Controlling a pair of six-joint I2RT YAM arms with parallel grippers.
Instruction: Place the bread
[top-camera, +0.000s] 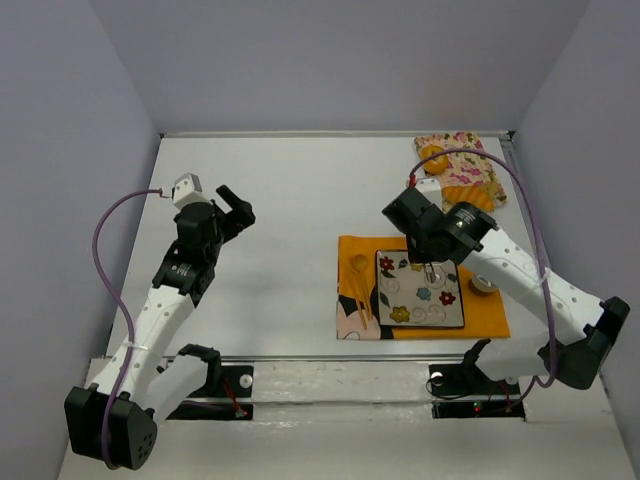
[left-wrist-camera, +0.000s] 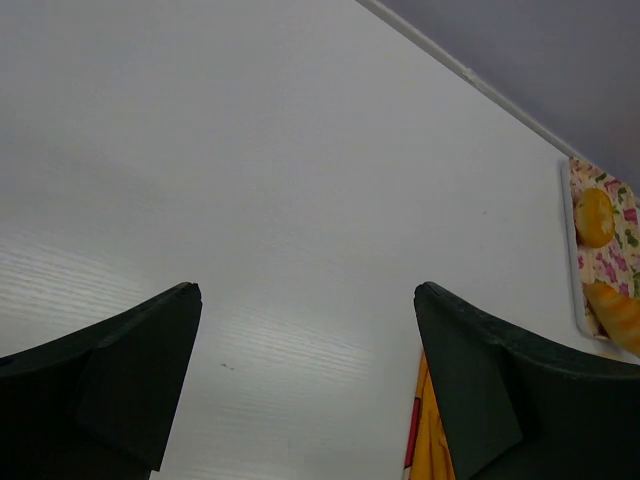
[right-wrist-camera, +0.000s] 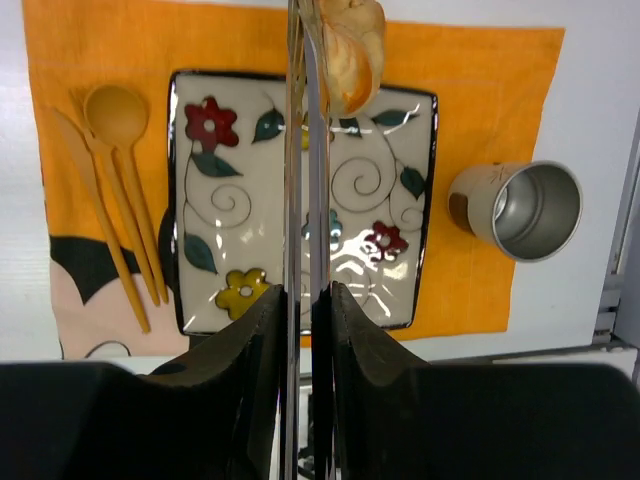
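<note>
My right gripper draws back next and brings the bread down onto the plate's middle (right-wrist-camera: 264, 205), then lets the tongs spread open to free the bread, because the bread (right-wrist-camera: 350, 40) hangs over the plate's far edge.
My right gripper (right-wrist-camera: 305, 290) (top-camera: 428, 258) is shut on a pair of metal tongs (right-wrist-camera: 303, 180). The tongs run up the middle of the right wrist view, and their tips pinch the pale golden-tan bread (right-wrist-camera: 350, 40). The bread hangs over the far edge of the flowered square plate (right-wrist-camera: 220, 190) (top-camera: 445, 312). In the top view the bread is hidden under the gripper. My left gripper (top-camera: 232, 212) (left-wrist-camera: 305, 290) is open and empty over bare table, far to the left of the plate.
The plate lies on an orange cloth (top-camera: 490, 318) (right-wrist-camera: 480, 90). A wooden spoon (right-wrist-camera: 118, 110) and a wooden knife lie to its left and a metal cup (right-wrist-camera: 520, 210) (top-camera: 484, 285) to its right. A floral tray (top-camera: 480, 150) at the back right holds a small orange ring (top-camera: 433, 153) and a ridged loaf (top-camera: 465, 190).
</note>
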